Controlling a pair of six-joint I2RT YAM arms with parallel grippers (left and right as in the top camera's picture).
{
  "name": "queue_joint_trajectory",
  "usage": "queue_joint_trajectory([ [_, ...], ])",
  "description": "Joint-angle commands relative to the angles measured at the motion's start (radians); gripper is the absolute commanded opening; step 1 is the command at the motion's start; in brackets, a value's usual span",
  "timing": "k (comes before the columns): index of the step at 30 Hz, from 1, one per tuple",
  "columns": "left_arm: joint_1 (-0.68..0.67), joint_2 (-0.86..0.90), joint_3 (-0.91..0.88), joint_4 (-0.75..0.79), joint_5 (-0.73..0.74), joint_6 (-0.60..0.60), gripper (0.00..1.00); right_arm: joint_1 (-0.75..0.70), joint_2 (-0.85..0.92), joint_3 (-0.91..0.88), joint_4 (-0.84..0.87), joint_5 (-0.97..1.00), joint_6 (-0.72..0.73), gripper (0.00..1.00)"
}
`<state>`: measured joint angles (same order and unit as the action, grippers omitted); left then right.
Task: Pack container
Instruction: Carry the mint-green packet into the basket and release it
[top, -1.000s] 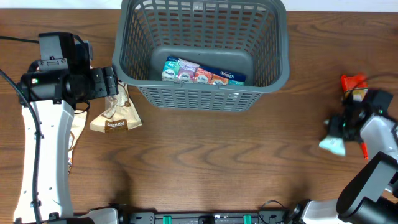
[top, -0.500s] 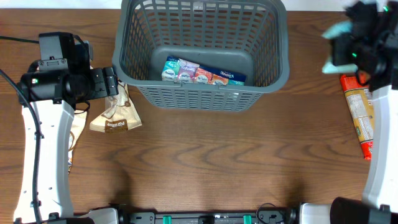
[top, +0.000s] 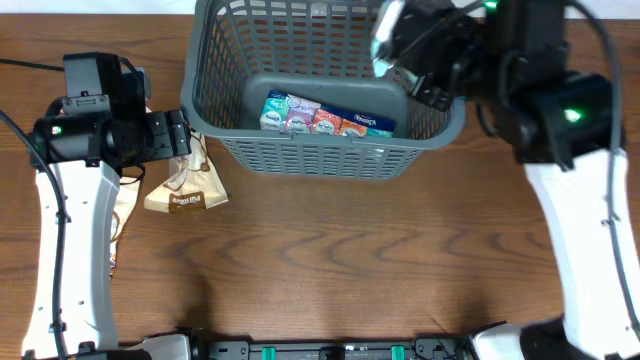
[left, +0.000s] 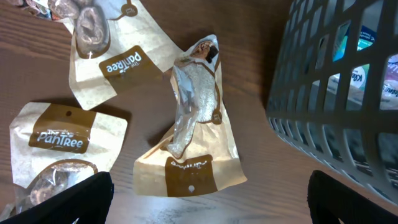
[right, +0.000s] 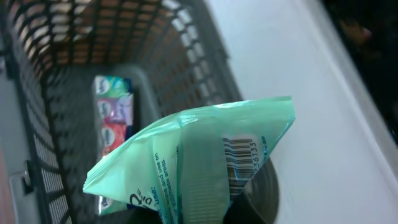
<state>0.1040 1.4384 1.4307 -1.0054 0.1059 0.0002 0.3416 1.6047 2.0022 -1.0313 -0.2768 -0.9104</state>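
Next I need to bring my right gripper down to the left in the overhead view to free the light green packet, as the basket's bare base (top: 346, 92) (right: 145, 107) lies below it on that side.
The dark grey slotted basket (top: 330, 160) stands at the back middle of the table, with several colourful tissue packets (top: 320, 115) lying on its base. My right gripper (top: 405, 50) is shut on a light green packet (top: 383, 45) and holds it above the basket's right part. In the right wrist view the green packet (right: 193, 162) hangs over the basket (right: 186, 56) and hides the fingers. My left gripper (left: 208, 205) is open and empty, just left of the basket (left: 323, 93), above a brown and cream packet (left: 193, 130).
Two more cream and brown packets (left: 106, 56) (left: 56, 149) lie left of that one. In the overhead view the brown packet (top: 185, 190) lies by the basket's front left corner. My right arm (top: 570, 200) reaches across the table's right side.
My right arm has swung from the table's right edge up and left, carrying the green packet over the basket. The left arm has not moved.
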Motion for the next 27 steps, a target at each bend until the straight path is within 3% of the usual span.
queue_joint_trajectory([
  [1, 0.002, 0.005, -0.006, -0.006, 0.01, 0.006, 0.92, 0.023, 0.117, 0.01, -0.013, -0.054, -0.158, 0.01],
  [14, 0.002, 0.005, -0.006, -0.006, 0.01, 0.006, 0.91, 0.036, 0.474, 0.01, -0.009, -0.095, -0.08, 0.02],
  [15, 0.002, 0.005, -0.006, -0.006, 0.01, 0.006, 0.91, 0.036, 0.48, 0.01, -0.008, -0.094, -0.06, 0.07],
  [16, 0.002, 0.005, -0.006, -0.006, 0.01, 0.006, 0.91, 0.036, 0.487, 0.01, -0.008, -0.091, -0.044, 0.2],
  [18, 0.002, 0.005, -0.006, -0.006, 0.01, 0.006, 0.91, 0.036, 0.486, 0.01, -0.008, -0.085, -0.035, 0.61],
  [19, 0.002, 0.005, -0.006, -0.006, 0.01, 0.006, 0.91, 0.036, 0.48, 0.01, -0.009, -0.086, -0.021, 0.68],
  [27, 0.002, 0.005, -0.006, -0.008, 0.01, 0.006, 0.91, 0.002, 0.321, 0.058, -0.012, -0.055, 0.028, 0.67],
])
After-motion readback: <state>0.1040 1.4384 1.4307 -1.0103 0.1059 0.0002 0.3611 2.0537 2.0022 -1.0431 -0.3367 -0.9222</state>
